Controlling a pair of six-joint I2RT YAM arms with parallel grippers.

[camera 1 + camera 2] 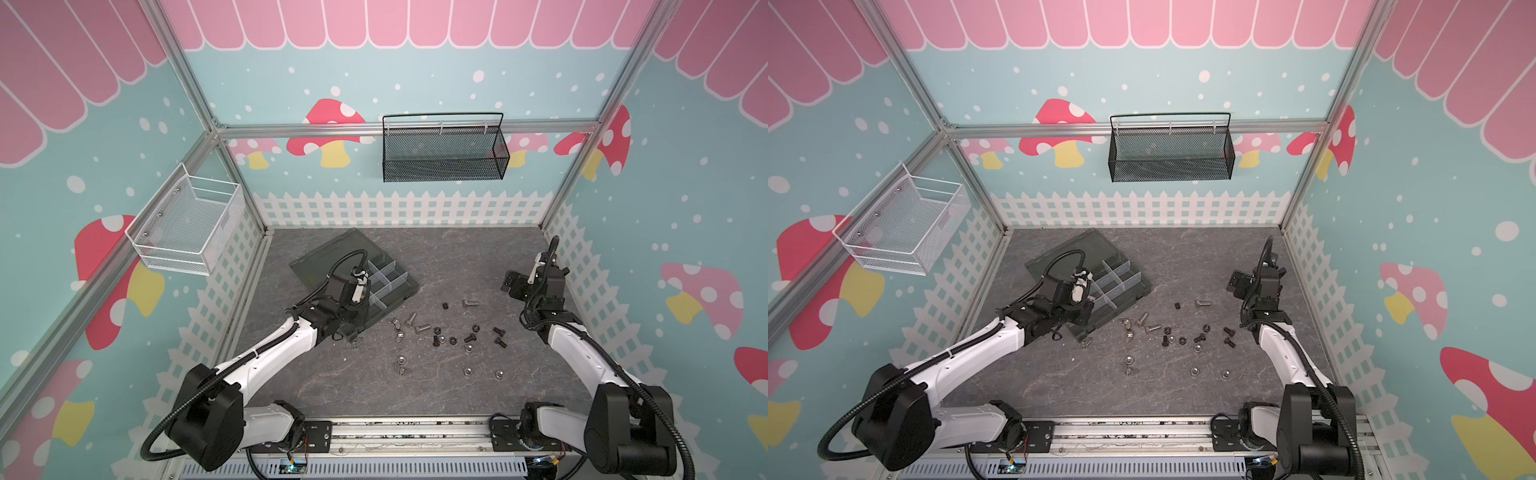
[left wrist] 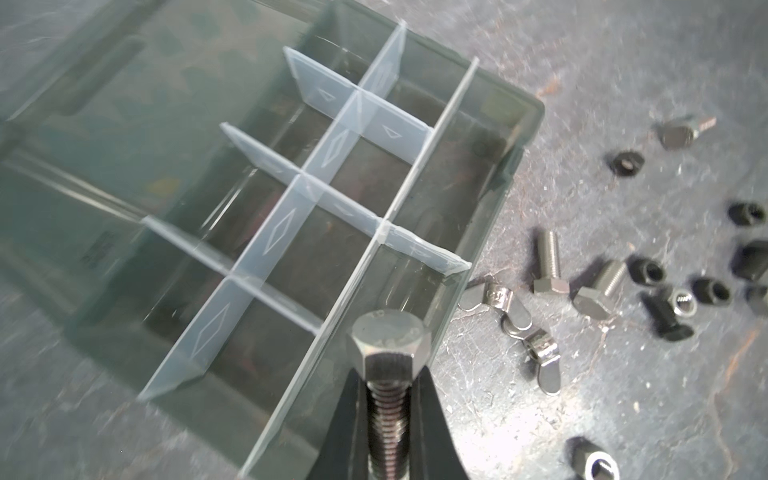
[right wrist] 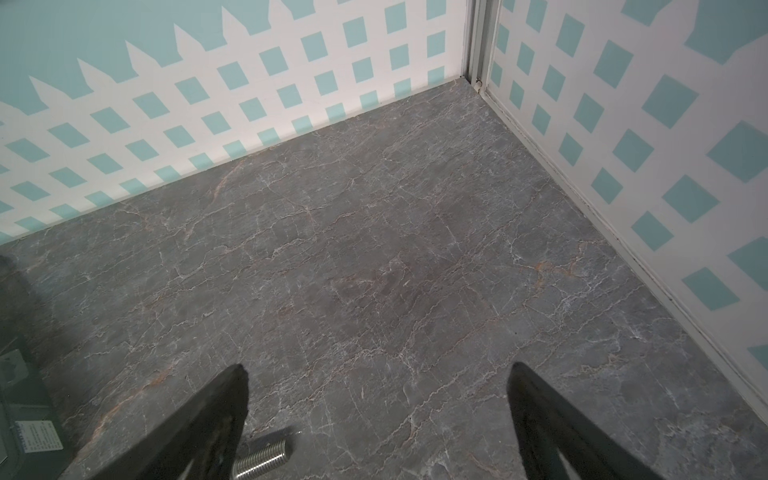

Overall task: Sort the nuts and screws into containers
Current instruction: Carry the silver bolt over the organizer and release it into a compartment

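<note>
I will lower the silver screw with my left gripper into the long container along the box's edge (image 1: 366, 318) (image 2: 332, 380) by the winged nuts and let it go. The screw hangs above that container's bare bottom.
The dark grey organiser box (image 1: 409, 286) (image 1: 1142, 286) lies left of centre, its lid (image 1: 328, 257) folded flat; the containers (image 2: 316, 266) between pale dividers look bare. My left gripper (image 2: 388, 374) (image 1: 360, 309) is shut on a silver screw (image 2: 390, 336) by its shaft, head outward, over the box's near edge. Loose screws (image 1: 470, 303) (image 2: 548, 266), black nuts (image 1: 444, 306) and winged nuts (image 2: 494, 297) are scattered on the table right of the box. My right gripper (image 3: 378, 370) (image 1: 513, 284) hangs open and holds nothing, with one silver screw (image 3: 262, 457) lying under one finger.
A white wire basket (image 1: 187, 224) hangs on the left wall and a black mesh basket (image 1: 444, 153) on the back wall. Fence-print walls close in the grey marble table (image 1: 457, 257). The arms' mounting rail (image 1: 411, 432) runs along the front edge.
</note>
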